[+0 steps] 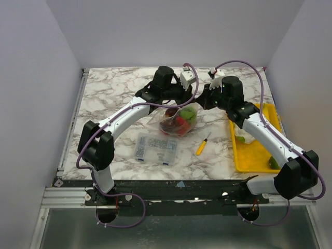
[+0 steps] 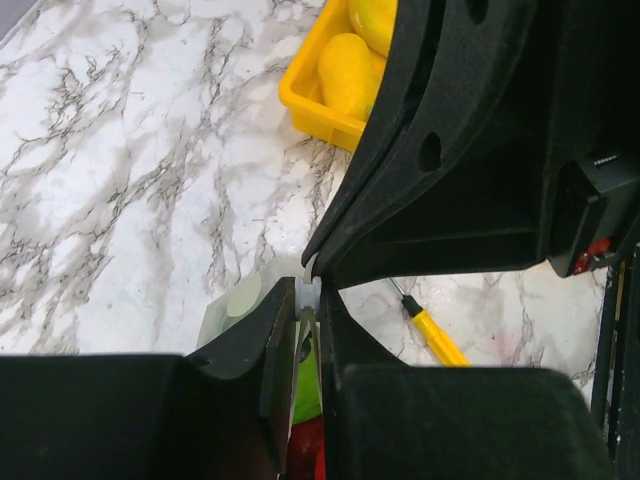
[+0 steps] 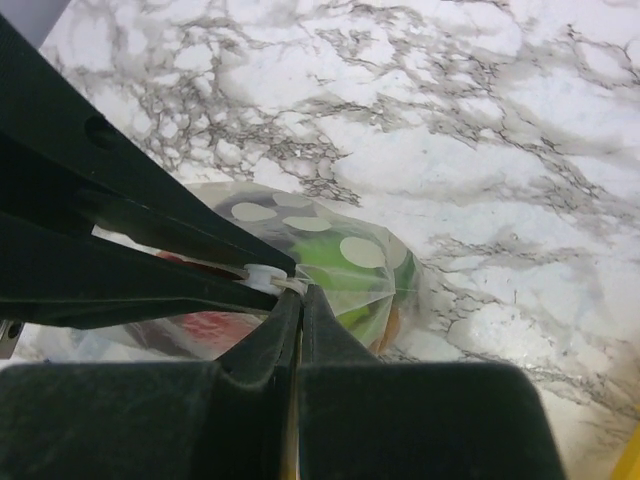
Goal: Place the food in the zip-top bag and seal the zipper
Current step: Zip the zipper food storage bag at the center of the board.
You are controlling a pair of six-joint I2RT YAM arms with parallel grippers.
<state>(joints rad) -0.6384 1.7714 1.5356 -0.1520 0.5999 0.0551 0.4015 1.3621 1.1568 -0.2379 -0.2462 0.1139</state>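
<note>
Next, my left gripper goes along the zipper [image 1: 192, 101] [image 2: 307, 308] to the left in the top view, away from my right gripper, since the bag's opening gapes below the slider.
The zip-top bag [image 1: 179, 122] stands on the marble table, with red and green food [image 1: 181, 120] showing through it. My two grippers meet just above its mouth. The left gripper [image 2: 305, 300] is shut on the zipper [image 2: 306, 292], whose white slider sits at its fingertips. Green food [image 2: 308, 380] shows in the narrow gap below. The right gripper [image 3: 300, 295] is shut on the bag's rim next to that slider [image 3: 260, 275]. The dotted bag [image 3: 350, 260] bulges beyond it. From above, the left gripper [image 1: 185, 99] and right gripper [image 1: 202, 101] almost touch.
A yellow tray [image 1: 254, 155] at the right holds more food, green [image 1: 273, 163] and yellow [image 2: 345, 70]. A yellow-handled screwdriver [image 1: 201, 147] lies between the bag and the tray. A clear compartment box [image 1: 155, 148] sits in front of the bag.
</note>
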